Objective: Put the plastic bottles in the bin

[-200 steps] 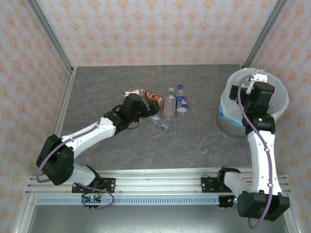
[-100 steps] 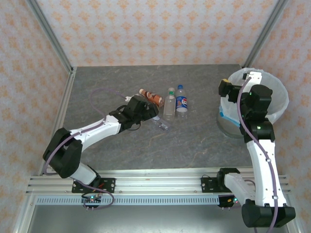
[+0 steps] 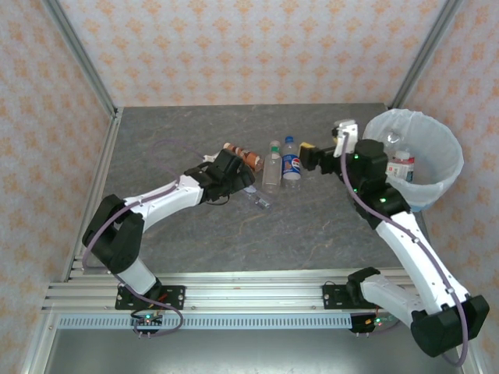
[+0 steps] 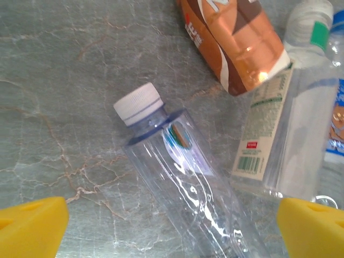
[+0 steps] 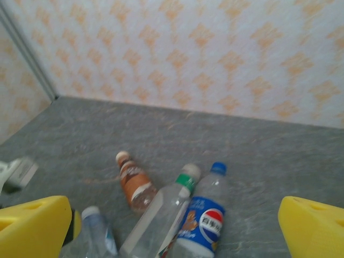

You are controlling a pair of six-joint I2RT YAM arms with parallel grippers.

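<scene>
Next, my left gripper lowers over the clear bottle (image 4: 183, 166), at the bottle's part just below the white cap (image 4: 160, 124), and then closes.
Four plastic bottles lie mid-table: a brown-labelled one (image 3: 241, 154), a green-banded clear one (image 3: 272, 166), a blue-labelled one (image 3: 291, 164) and a clear white-capped one (image 3: 258, 199). My left gripper (image 3: 246, 184) is open and hangs low over the clear bottle (image 4: 183, 166), which lies between its yellow fingers (image 4: 32, 223) untouched. My right gripper (image 3: 307, 154) is open and empty, just right of the blue-labelled bottle (image 5: 207, 217), facing the group. The bin (image 3: 413, 115) stands at the far right with a red-and-white labelled bottle (image 3: 402, 166) inside.
Patterned walls and metal posts close in the table at the back and sides. The brown bottle (image 4: 236, 43) and the green-banded bottle (image 4: 290, 123) lie close against the clear one. A grey stretch of table (image 3: 327, 218) separates the bottles from the bin.
My right arm has swung left from above the bin to beside the blue-labelled bottle. My left gripper has moved down, over the clear bottle.
</scene>
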